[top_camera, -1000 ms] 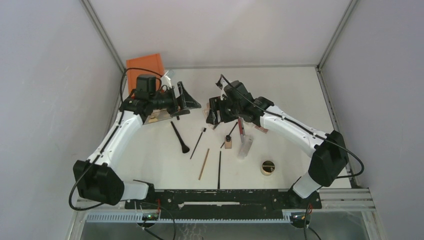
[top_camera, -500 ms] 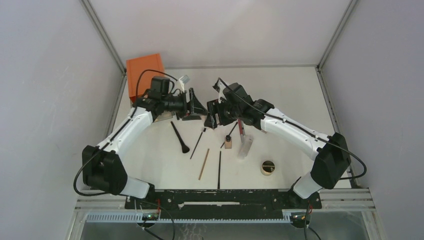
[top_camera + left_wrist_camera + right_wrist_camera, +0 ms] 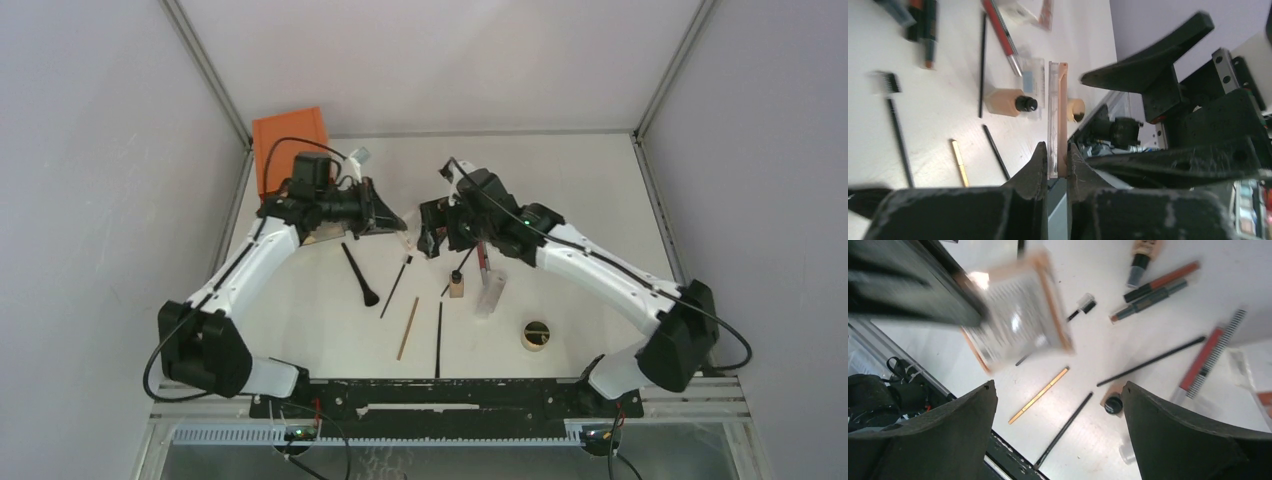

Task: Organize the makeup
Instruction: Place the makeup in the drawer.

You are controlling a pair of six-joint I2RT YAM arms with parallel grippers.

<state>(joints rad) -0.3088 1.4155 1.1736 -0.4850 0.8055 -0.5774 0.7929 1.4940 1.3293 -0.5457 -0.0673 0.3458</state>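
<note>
Next, my left gripper, the only one holding the palette, swings it left in the top view, away from my right gripper, over the orange box's drawer.
A flat palette with a clear lid and peach frame is held edge-on off the table, and my left gripper is shut on its end. The right wrist view shows it blurred, the palette hanging above and apart from my right gripper, whose jaws stand wide open and empty. From above, the left gripper and right gripper face each other closely. Below them lie a black brush, a wooden pencil, a black pencil, a small foundation bottle and a clear tube.
The orange box stands at the back left corner behind the left arm. A round tan compact sits near the front right. A red pencil lies under the right arm. Grey walls close in both sides.
My left gripper swung right to meet the right one and closed on the palette. The right gripper's jaws opened wide and let the palette go.
</note>
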